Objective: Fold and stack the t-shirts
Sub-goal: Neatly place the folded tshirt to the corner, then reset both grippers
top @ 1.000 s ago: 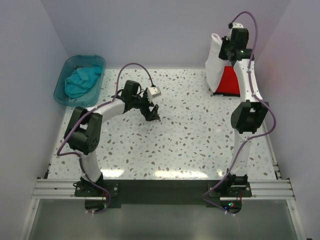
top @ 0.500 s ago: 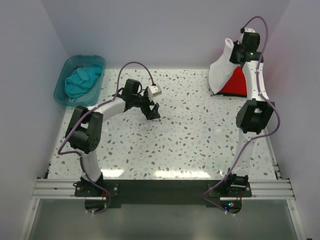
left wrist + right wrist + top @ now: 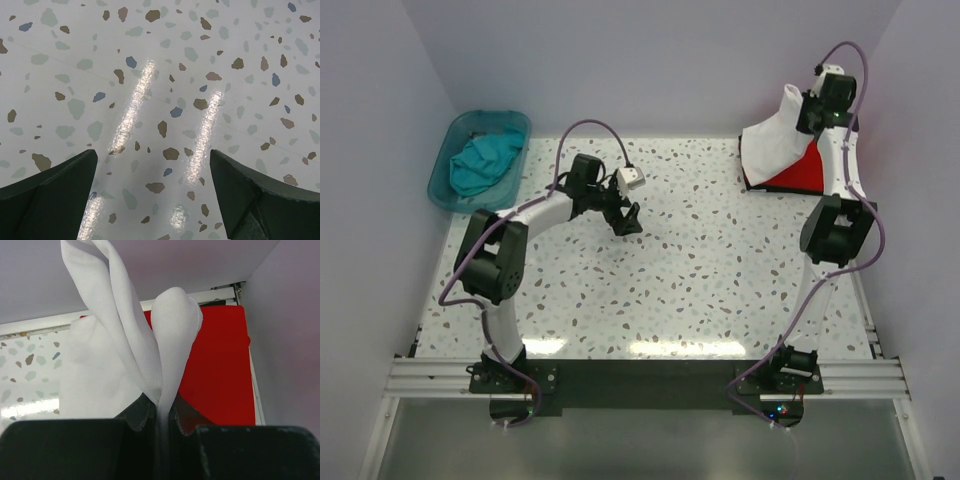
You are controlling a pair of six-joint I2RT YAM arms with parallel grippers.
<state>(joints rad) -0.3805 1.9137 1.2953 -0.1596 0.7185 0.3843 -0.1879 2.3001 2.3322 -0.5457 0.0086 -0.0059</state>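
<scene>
I should lower the pinched fold with my right gripper over the uncovered part of the red t-shirt below it, and let go where red still shows.
My right gripper is shut on a pinched fold of the white t-shirt, holding it up over the far right corner. The cloth drapes down to the left and partly covers the red t-shirt, which lies flat on the table below. The teal t-shirt lies crumpled in the tub at the far left. My left gripper hovers open over bare speckled tabletop near the middle, its fingers wide apart with nothing between them.
A translucent teal plastic tub stands at the far left corner. Pale walls close in the table at the back and both sides. The right wall runs close beside the red shirt.
My right gripper has carried the white t-shirt down and to the right, toward the right wall, spreading the cloth over the red one. The left arm has barely moved.
</scene>
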